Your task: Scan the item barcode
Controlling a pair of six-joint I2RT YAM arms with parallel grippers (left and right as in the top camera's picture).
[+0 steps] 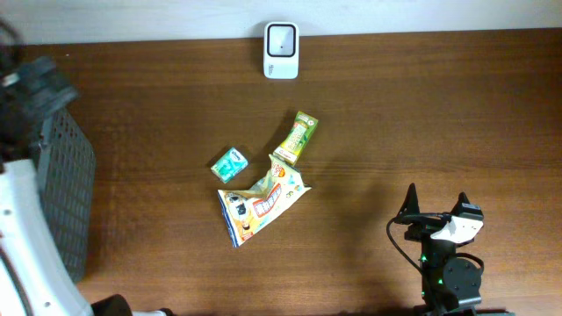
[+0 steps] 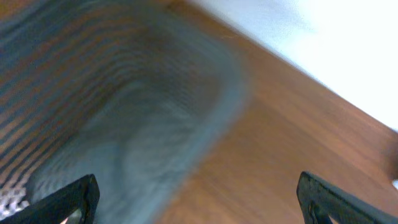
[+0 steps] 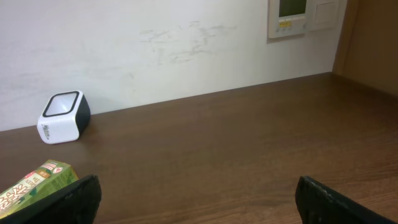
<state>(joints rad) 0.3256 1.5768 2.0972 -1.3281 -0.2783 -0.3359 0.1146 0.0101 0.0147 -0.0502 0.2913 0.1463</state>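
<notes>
My left gripper needs to go back and down inside to close next, because the near end of the dark mesh basket is below and back from it.
The white barcode scanner (image 1: pixel 282 50) stands at the table's far edge, also in the right wrist view (image 3: pixel 63 116). Three items lie mid-table: a green-yellow carton (image 1: pixel 296 138), a small teal pack (image 1: pixel 229 164) and a snack bag (image 1: pixel 259 200). My left gripper (image 2: pixel 198 200) is open and empty, hovering over the basket (image 2: pixel 124 124) in a blurred view. My right gripper (image 1: pixel 436 204) rests near the front right, open and empty (image 3: pixel 199 200), facing the wall, with the carton (image 3: pixel 34 183) well away, ahead and to its left.
A dark mesh basket (image 1: pixel 66 193) stands at the table's left edge, with my left arm (image 1: pixel 22 228) over it. A white wall runs behind the table, with a wall panel (image 3: pixel 305 15) on it.
</notes>
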